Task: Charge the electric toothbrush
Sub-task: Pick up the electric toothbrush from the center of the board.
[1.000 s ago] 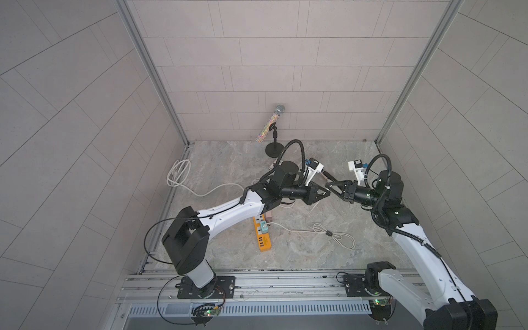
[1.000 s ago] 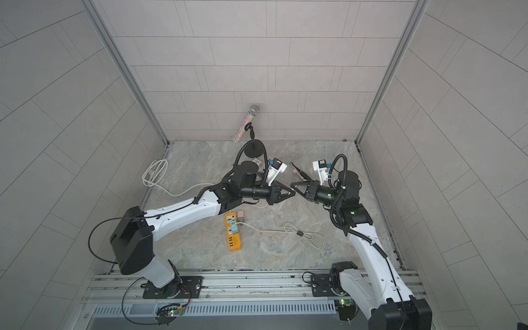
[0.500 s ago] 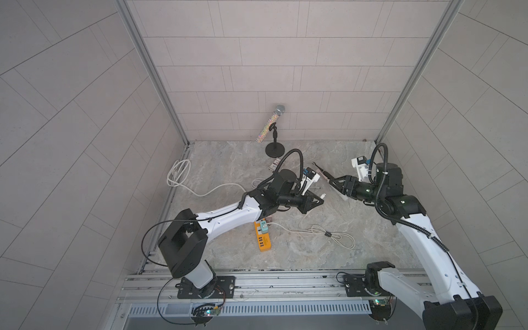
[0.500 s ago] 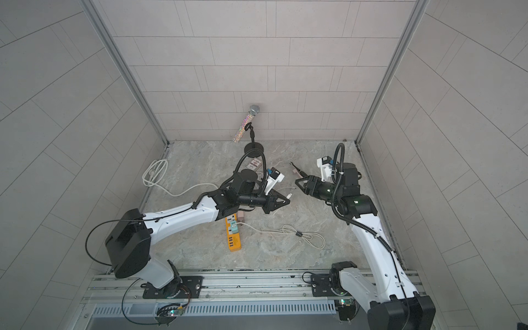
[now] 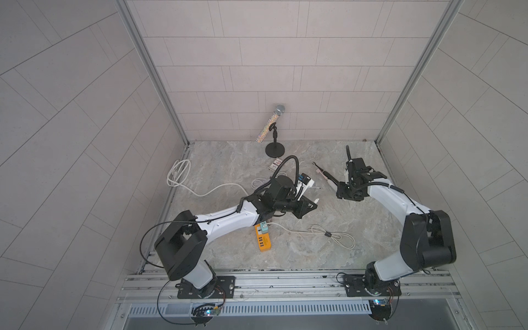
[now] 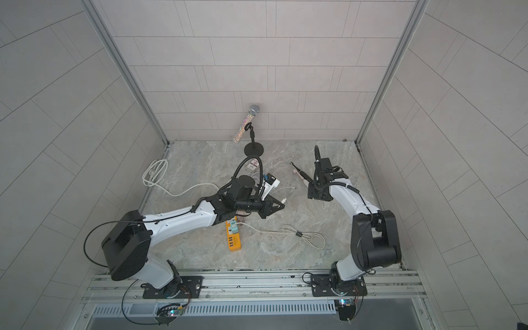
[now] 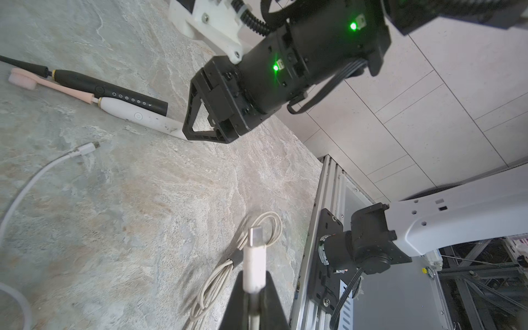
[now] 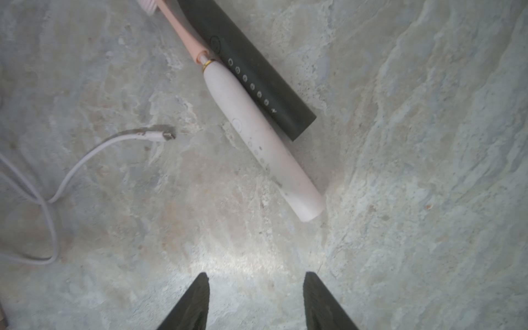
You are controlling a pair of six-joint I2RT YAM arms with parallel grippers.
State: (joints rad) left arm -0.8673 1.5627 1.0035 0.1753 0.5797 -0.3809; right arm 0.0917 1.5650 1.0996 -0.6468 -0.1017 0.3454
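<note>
The middle of the white handle (image 5: pixel 333 185) (image 8: pixel 264 148) is below and outward of the robot's open fingers, so the right gripper will move outward and down over it next.
Two electric toothbrushes lie side by side on the stone table, at the back right in both top views. One is white with a pink head (image 8: pixel 257 140) (image 7: pixel 134 114) (image 5: pixel 328 181); the other is black (image 8: pixel 257 83) (image 7: pixel 114 93). My right gripper (image 8: pixel 255 277) (image 5: pixel 341 191) (image 6: pixel 313 191) hangs open just off the white handle's butt end, nothing between its fingers. My left gripper (image 7: pixel 254 274) (image 5: pixel 313 203) (image 6: pixel 281 204) is shut on a white USB plug (image 7: pixel 254 254), held above the table's middle, its metal tip pointing away from the jaws.
An orange power strip (image 5: pixel 264 243) lies at the front centre with a tied cable coil (image 5: pixel 334 235) to its right. A loose white cable end (image 8: pixel 165 135) lies near the toothbrushes. A microphone on a stand (image 5: pixel 274 128) is at the back, a white cable loop (image 5: pixel 178 173) far left.
My right gripper has opened and drawn back to the right, away from the left gripper, down over the toothbrushes. The left gripper, still holding the plug, has sunk lower.
</note>
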